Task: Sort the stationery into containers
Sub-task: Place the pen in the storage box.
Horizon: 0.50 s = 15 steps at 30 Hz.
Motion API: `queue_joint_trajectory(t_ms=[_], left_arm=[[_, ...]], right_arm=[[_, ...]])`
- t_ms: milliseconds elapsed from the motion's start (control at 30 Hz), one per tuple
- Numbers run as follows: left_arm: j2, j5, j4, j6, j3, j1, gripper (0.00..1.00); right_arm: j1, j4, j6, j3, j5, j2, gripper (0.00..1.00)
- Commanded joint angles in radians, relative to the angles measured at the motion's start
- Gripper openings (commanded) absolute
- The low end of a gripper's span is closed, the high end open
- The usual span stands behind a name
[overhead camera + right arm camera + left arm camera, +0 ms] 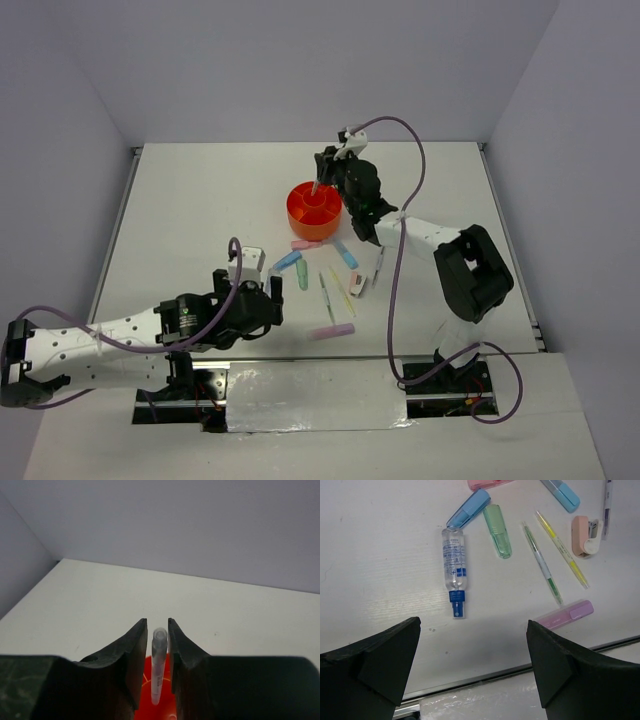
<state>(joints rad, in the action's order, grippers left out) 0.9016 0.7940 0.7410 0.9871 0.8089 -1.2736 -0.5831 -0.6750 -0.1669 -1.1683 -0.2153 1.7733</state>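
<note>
The green thin pen [327, 298] [542, 562] lies slanted past my empty fingers, so my left gripper next moves to the right in the top view, turns and lowers onto the middle of the pen.
My right gripper [318, 183] hangs over the round orange organizer [296, 212] at the table's centre back. In the right wrist view its jaws [157, 622] are opening around a thin clear-grey pen [158, 665] that stands upright, lower end over the organizer [165, 695]. My left gripper [272, 300] is open and empty near the front edge [472, 624]. Ahead of it lie a white-blue tube [454, 562], a blue highlighter [469, 508], a green highlighter [498, 524], a green thin pen [542, 562], a yellow thin pen [562, 550] and a pink highlighter [567, 614].
A pink-and-white mini stapler [585, 535], a second blue highlighter [562, 492], a pink highlighter [485, 483] and a dark pen [607, 500] lie farther out. The table's metal front edge [470, 680] runs just below my left fingers. Grey walls enclose the table.
</note>
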Motion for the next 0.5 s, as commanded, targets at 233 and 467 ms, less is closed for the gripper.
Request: queue_joint_trajectory(t_ms=[233, 467], left_arm=[[0.088, -0.009, -0.067, -0.054, 0.056, 0.023, 0.99], [0.302, -0.096, -0.143, -0.119, 0.185, 0.08, 0.99]], right_arm=[[-0.031, -0.063, 0.021, 0.076, -0.009, -0.044, 0.58], [-0.023, 0.217, -0.081, 0.064, -0.166, -0.334, 0.73]])
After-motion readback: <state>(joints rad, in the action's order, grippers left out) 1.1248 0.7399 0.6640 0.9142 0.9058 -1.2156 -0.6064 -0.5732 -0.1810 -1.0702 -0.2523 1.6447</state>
